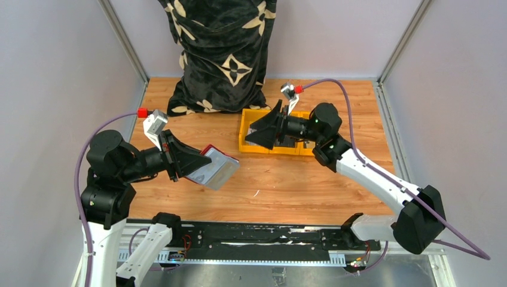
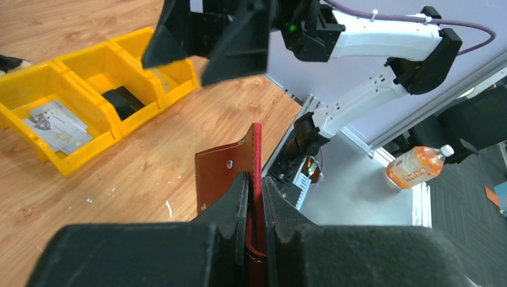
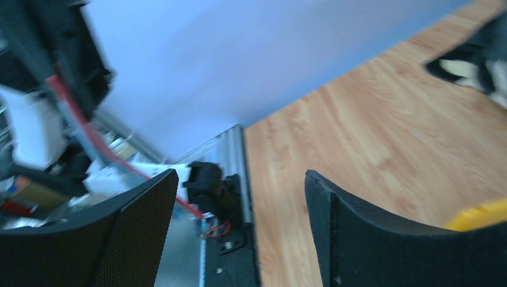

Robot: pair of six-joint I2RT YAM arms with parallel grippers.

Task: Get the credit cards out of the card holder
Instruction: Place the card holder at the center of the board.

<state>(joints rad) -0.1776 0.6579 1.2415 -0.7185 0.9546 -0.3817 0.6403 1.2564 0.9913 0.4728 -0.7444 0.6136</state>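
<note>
The cards are in the bin, so next my left gripper will tilt toward the table, move down and let go of the card holder [image 1: 214, 169] on the bare tabletop below.
My left gripper [image 1: 194, 164] is shut on the dark red card holder [image 1: 214, 169] and holds it above the table at the left, its grey inner sleeves facing up. In the left wrist view the holder's edge [image 2: 257, 152] stands upright between my closed fingers, with its strap flap [image 2: 218, 170] to the left. Pale grey-white credit cards [image 2: 57, 122] lie in one end compartment of the yellow bin [image 2: 89, 57]. My right gripper [image 1: 258, 135] is open and empty, above the bin's left end [image 1: 245, 145]. Its view is blurred, with nothing between the fingers [image 3: 239, 179].
A black cloth bag [image 1: 221, 54] with a tan flower pattern stands at the back, next to the bin. A dark object [image 2: 122, 101] lies in the bin's middle compartment. The black rail [image 1: 251, 233] runs along the table's near edge. An orange bottle [image 2: 415, 166] sits beyond the table.
</note>
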